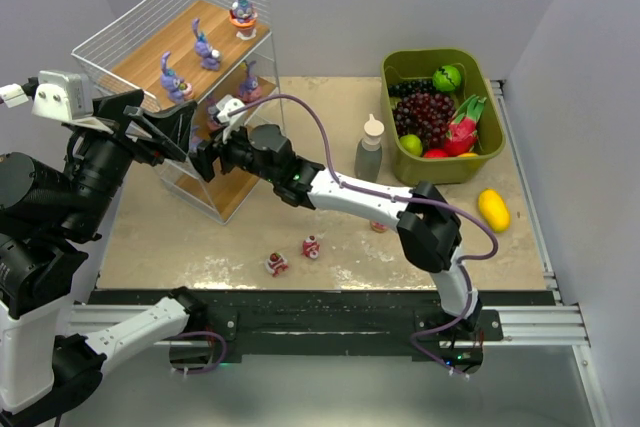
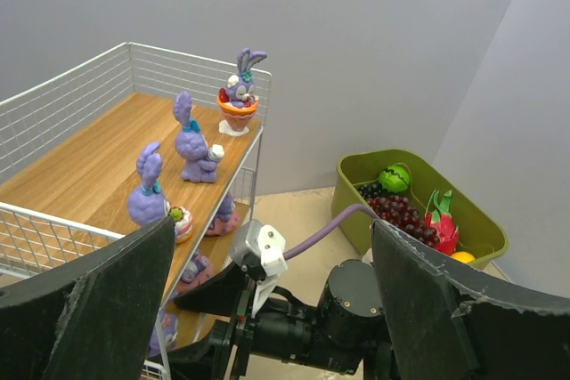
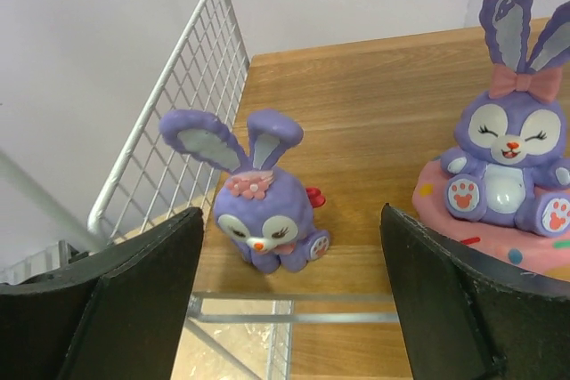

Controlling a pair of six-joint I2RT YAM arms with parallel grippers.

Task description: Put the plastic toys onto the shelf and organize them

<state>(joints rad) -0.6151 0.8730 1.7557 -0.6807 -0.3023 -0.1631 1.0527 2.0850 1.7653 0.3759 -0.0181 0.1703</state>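
Note:
The cake piece nearer the black bar (image 1: 276,264) is below my right gripper and back from it, so my right gripper needs to move back from the shelf (image 1: 150,59) and come down onto that piece.
The shelf (image 1: 150,59) stands at the back left. Three purple bunnies (image 1: 206,47) stand on its top board, one on an orange cup base (image 1: 242,12). My right gripper (image 1: 205,157) is open at the middle tier. In the right wrist view a small bunny (image 3: 264,206) stands free on the board (image 3: 374,122) between its open fingers (image 3: 142,300), and a bunny on a pink base (image 3: 512,175) sits to the right. Three red-and-white cake pieces (image 1: 276,264) (image 1: 312,246) lie on the table. My left gripper (image 1: 162,132) is open and empty beside the shelf, above the right wrist (image 2: 294,309).
An olive-green bin (image 1: 492,142) at the back right holds grapes (image 1: 425,112), a green apple (image 1: 447,78) and a dragon fruit (image 1: 462,132). A yellow mango (image 1: 493,209) lies in front of it. A small bottle (image 1: 370,149) stands left of the bin.

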